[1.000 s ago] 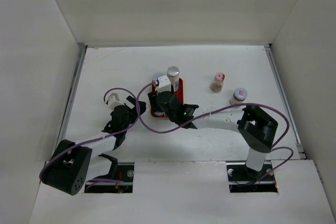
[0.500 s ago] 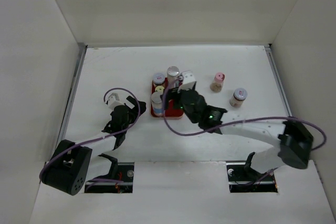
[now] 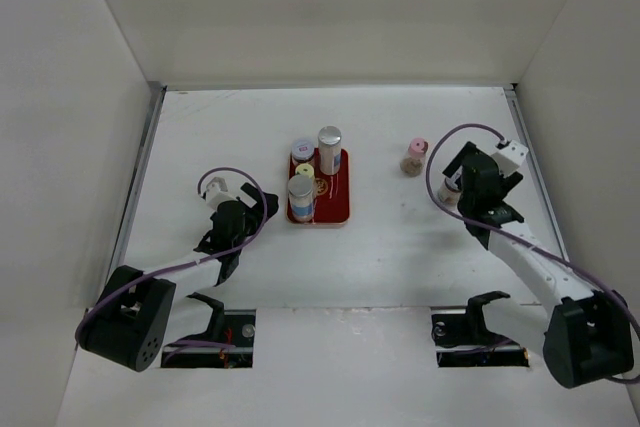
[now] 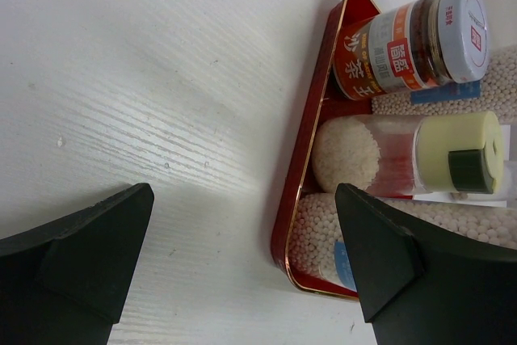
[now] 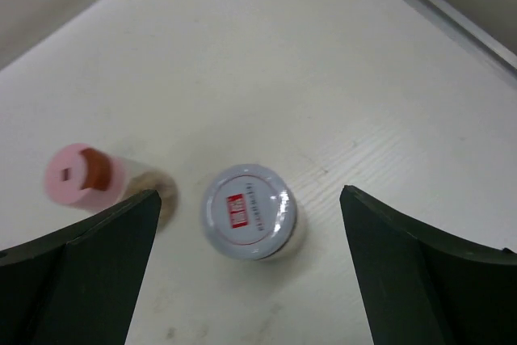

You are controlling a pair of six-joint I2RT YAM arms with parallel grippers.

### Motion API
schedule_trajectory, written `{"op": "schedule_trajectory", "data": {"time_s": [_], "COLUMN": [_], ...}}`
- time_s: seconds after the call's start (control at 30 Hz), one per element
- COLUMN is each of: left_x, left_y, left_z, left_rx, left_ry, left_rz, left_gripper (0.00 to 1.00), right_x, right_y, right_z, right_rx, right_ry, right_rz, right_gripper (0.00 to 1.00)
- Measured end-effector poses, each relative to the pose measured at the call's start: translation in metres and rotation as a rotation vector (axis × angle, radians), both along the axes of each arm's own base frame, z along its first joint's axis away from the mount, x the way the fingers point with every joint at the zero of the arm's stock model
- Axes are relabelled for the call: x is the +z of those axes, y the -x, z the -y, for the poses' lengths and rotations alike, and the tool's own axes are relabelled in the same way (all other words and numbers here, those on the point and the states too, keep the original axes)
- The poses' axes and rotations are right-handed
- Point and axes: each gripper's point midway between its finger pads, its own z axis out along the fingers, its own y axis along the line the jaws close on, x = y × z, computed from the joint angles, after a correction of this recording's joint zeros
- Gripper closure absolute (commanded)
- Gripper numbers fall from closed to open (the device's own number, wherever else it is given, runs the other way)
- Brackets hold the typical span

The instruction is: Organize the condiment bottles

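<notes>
The jar's lilac lid shows between my open fingers but is still below them, so I will move my right gripper down over the jar (image 3: 450, 190) (image 5: 252, 213), one finger on each side.
A red tray (image 3: 338, 209) holds several condiment bottles: a lilac-capped jar (image 3: 302, 150), a tall silver-capped one (image 3: 330, 142), a yellow-green-capped one (image 3: 304, 171) and a silver-capped one (image 3: 300, 192). To the right, a pink-capped bottle (image 3: 417, 153) and a lilac-capped jar (image 3: 451, 187) stand on the table. My right gripper (image 3: 458, 183) hangs open above that jar (image 5: 249, 212), which lies between its fingers, untouched; the pink-capped bottle (image 5: 81, 175) is at its left. My left gripper (image 3: 246, 211) rests open left of the tray (image 4: 295, 199), holding nothing.
White walls enclose the table on three sides, and a metal rail (image 3: 535, 172) runs along the right edge close to my right gripper. In the left wrist view, the jar (image 4: 412, 38) and the yellow-green-capped bottle (image 4: 404, 151) sit just inside the tray's rim.
My right arm has swung from the tray to the right side of the table with its jaws opening wide. A silver-capped bottle now stands at the tray's front. The left arm has not moved.
</notes>
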Motion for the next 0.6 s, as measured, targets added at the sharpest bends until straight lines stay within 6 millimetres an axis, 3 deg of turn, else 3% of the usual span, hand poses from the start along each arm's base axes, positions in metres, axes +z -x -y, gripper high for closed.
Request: {"op": "schedule_trajectory", "data": {"time_s": [0.13, 0.27, 0.47, 0.53, 0.6], "left_x": [0.0, 0.0, -0.003, -0.003, -0.003], "left_y": [0.0, 0.0, 0.001, 0.001, 0.001], "left_z": [0.0, 0.0, 0.001, 0.002, 0.002], "left_rx": [0.0, 0.0, -0.005, -0.006, -0.006], "left_ry": [0.0, 0.0, -0.003, -0.003, -0.003], "left_rz": [0.0, 0.0, -0.009, -0.008, -0.008], "left_gripper": [0.0, 0.0, 0.0, 0.0, 0.0], "right_x": [-0.028, -0.054, -0.065, -0.077, -0.089], "right_y": [-0.001, -0.006, -0.022, -0.026, -0.026], "right_z": [0.015, 0.009, -0.003, -0.005, -0.006], "right_rx": [-0.038, 0.005, 0.062, 0.073, 0.081], "right_ry": [0.014, -0.005, -0.022, -0.021, -0.017], "right_rz": [-0.093, -0.17, -0.19, -0.223, -0.257], "right_gripper": [0.0, 0.0, 0.0, 0.04, 0.18]}}
